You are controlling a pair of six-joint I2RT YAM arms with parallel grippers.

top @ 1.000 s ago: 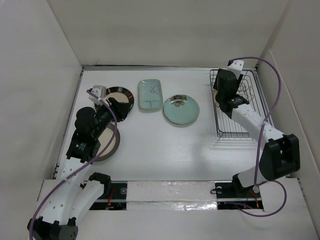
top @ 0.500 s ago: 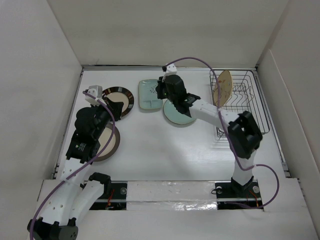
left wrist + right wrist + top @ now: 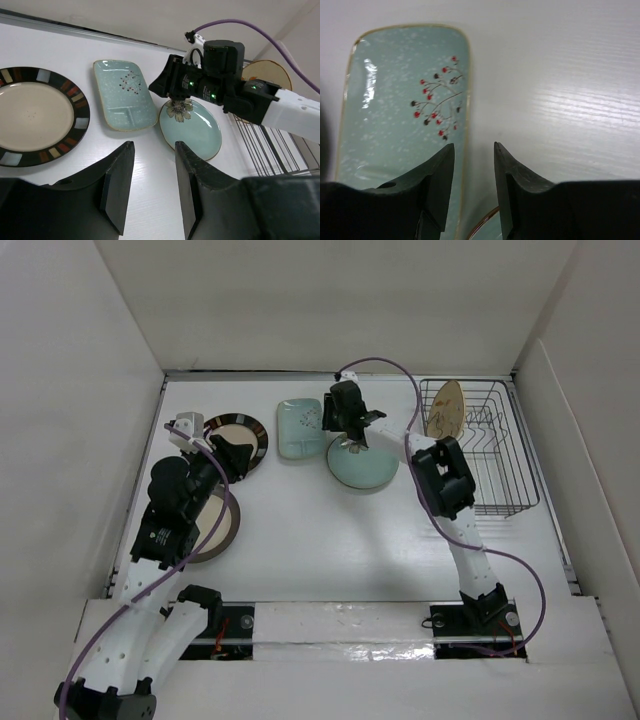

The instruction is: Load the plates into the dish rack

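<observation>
The mint plate's long edge (image 3: 325, 433) (image 3: 465, 147) nearest the teal plate already shows between the right gripper's open fingers, so the right gripper will move down onto it.
The tan leaf plate (image 3: 445, 408) stands upright in the dark wire dish rack (image 3: 495, 465) at the right. The mint rectangular plate (image 3: 300, 428), teal round plate (image 3: 362, 460) and dark-rimmed cream plate (image 3: 238, 438) lie flat at the back. The grey-brown-rimmed plate (image 3: 218, 530) lies partly under my left arm. My right gripper (image 3: 330, 427) is open and empty, low over the gap between the mint plate (image 3: 400, 110) and the teal rim (image 3: 485, 225). My left gripper (image 3: 238, 458) is open and empty, by the dark-rimmed plate (image 3: 35, 117).
White walls enclose the table on the left, back and right. My right arm's elbow (image 3: 440, 475) hangs between the teal plate and the rack. The rack's wires (image 3: 265, 145) show at the right of the left wrist view.
My right gripper left the tan plate standing in the rack and swung left to the gap between the mint and teal plates. My left arm barely moved.
</observation>
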